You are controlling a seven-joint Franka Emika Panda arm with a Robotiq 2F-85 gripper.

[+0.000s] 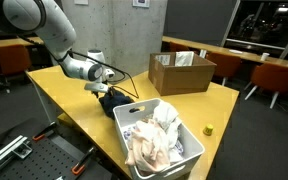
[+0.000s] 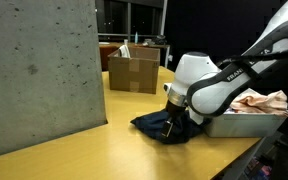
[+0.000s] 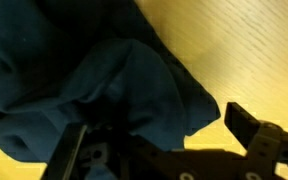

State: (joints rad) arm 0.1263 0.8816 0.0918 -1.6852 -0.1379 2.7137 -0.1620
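Note:
My gripper moves across and down onto the cloth's fold (image 2: pixel 156 125) (image 3: pixel 121 118) next. It lies below to the left in the wrist view, and one finger is over bare table.
A dark blue cloth (image 3: pixel 84 80) lies crumpled on the yellow wooden table (image 3: pixel 239 45). It shows in both exterior views (image 1: pixel 117 103) (image 2: pixel 156 126), next to a white bin. My gripper (image 3: pixel 159 140) is down at the cloth with its fingers spread wide. One finger is over the cloth and the other is over bare table at the cloth's edge. In both exterior views the gripper (image 1: pixel 108 92) (image 2: pixel 175 114) sits right on top of the cloth. Its fingers are not closed on the fabric.
A white bin (image 1: pixel 192 150) (image 2: pixel 229 124) full of pale crumpled cloths stands beside the blue cloth. An open cardboard box (image 1: pixel 181 72) (image 2: pixel 134 70) stands farther back. A small yellow object (image 1: pixel 208 129) lies near the bin. A grey panel (image 2: pixel 39 70) stands by the table.

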